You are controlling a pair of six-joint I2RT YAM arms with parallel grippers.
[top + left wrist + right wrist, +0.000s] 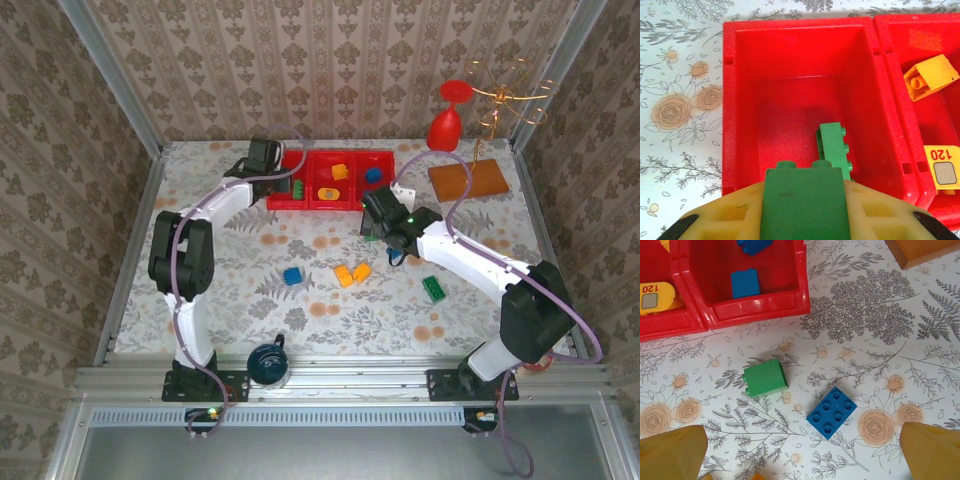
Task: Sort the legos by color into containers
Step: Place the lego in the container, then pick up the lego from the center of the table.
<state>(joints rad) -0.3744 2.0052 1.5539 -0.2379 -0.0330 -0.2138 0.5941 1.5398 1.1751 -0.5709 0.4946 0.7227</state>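
I will next bring the lego in my left gripper down into the section of the red tray with the second green lego (pixel 292 172) (pixel 794 112) and let it go beside its color match.
My left gripper (pixel 805 212) is shut on a green lego (pixel 805 192) and hangs over the left compartment of the red tray (pixel 790 22). A second green lego (pixel 836 147) lies in that compartment. The middle compartment holds orange-yellow legos (pixel 932 75). My right gripper (pixel 802 455) is open above the table, just in front of the tray's right end (pixel 755 307), whose compartment holds blue legos (pixel 745 282). Below it lie a loose green lego (pixel 765 377) and a blue lego (pixel 831 411). From above, the left gripper (pixel 265 160) sits at the tray's left end and the right gripper (pixel 385 225) at its front right.
Loose on the table are a blue lego (pixel 293 276), two orange ones (pixel 352 273) and a green one (pixel 434 289). A red goblet (pixel 447 120), a wire stand (pixel 500 100) and an orange-brown board (pixel 468 180) stand at the back right. A dark blue cup (pixel 268 363) sits at the near edge.
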